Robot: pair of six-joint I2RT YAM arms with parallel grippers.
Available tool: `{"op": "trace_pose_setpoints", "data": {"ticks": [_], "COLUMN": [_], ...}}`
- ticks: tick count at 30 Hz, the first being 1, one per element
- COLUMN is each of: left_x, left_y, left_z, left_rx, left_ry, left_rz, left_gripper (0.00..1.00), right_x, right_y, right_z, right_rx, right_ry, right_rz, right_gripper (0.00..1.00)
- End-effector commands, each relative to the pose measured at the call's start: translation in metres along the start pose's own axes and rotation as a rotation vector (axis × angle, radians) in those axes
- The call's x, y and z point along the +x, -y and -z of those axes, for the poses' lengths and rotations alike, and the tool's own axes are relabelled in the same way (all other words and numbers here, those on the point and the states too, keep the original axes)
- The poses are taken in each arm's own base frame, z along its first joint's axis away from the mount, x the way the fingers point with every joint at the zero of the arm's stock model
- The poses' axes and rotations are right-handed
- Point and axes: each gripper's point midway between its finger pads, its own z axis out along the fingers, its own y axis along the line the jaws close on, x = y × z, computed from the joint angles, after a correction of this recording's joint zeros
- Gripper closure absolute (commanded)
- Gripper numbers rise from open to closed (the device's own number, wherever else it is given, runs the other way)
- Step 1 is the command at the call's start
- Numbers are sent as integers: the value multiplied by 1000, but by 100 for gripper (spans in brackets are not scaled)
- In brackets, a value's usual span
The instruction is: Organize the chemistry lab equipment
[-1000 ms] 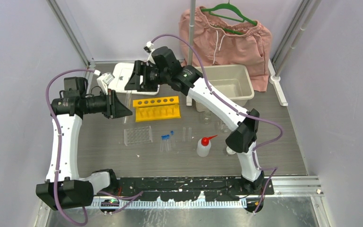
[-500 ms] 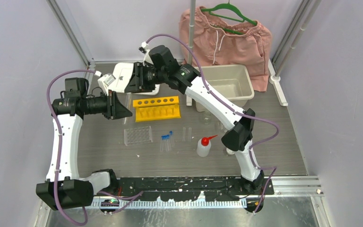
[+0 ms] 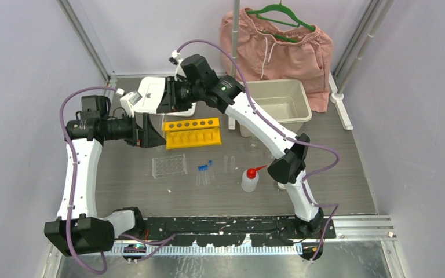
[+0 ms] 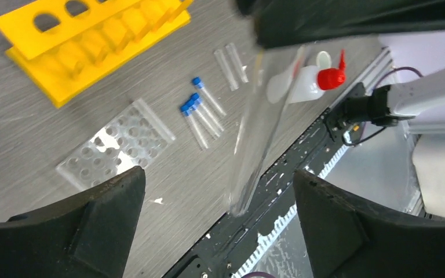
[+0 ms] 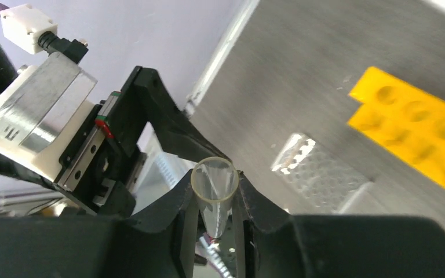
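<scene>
The yellow rack's empty middle hole is below my right gripper and to its right in the top view. My right gripper will turn to it, then lower the tube and let it go.
A long clear tube (image 5: 215, 202) stands pinched between my right gripper's fingers (image 5: 192, 194), open mouth toward the camera. My right gripper (image 5: 215, 180) is shut on it, raised at the back left above the yellow rack (image 3: 192, 132). In the left wrist view the same tube (image 4: 261, 145) hangs between my left gripper's (image 4: 218, 179) widely spread fingers without touching them. On the table lie a clear rack (image 3: 169, 165), blue-capped tubes (image 3: 204, 171), two clear tubes (image 3: 229, 164) and a white squeeze bottle (image 3: 250, 178) with a red nozzle.
A beige tub (image 3: 281, 104) stands at the back right, its white lid (image 3: 150, 92) at the back left under my right gripper. Pink shorts (image 3: 278, 43) hang on a green hanger behind. Small glass beakers (image 3: 252, 143) stand near the right arm.
My left gripper has sprung open and let go of the clear tube. My right gripper has closed on that tube and shifted slightly left.
</scene>
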Motion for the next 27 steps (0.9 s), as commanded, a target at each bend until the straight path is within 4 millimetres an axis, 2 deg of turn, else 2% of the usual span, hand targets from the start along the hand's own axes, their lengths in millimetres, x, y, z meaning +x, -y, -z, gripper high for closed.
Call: {"op": "trace_pose_setpoints", "data": {"ticks": [1,4,7,9,10,12,17,20,24,27], "left_x": [-12,-11,-10,-8,-6,-2,6,11,15,15], "left_y": [-27,-41,-50,-56,-58,-63,-70,-71,-70,-70], "left_z": [3,6,11,13,14,16,22,24,26,27], "left_rx": [-150,-226,-285,-317,-330,-357,-403,-413,-407,-412], "left_ry": [4,-37,-76,-99,-109,-126,-166,-202,-235,-233], "left_rz": [29,59,84,100,103,112,131,144,155,152], "left_gripper": [0,0,0,0,0,0,0,0,0,0], "right_x": [-38,-59,-79,-91,-102,-105,-106,-96,-85,-76], "right_y": [11,44,62,63,57,58,61,68,80,81], "right_z": [41,58,72,82,84,83,75,63,47,36], "right_rx": [159,353,468,483,462,450,493,533,554,545], "right_ry": [158,263,379,473,551,621,757,798,789,776], "right_rz": [179,285,392,456,478,504,586,662,675,684], "right_gripper": [92,96,99,99,99,99,99,99,100,99]}}
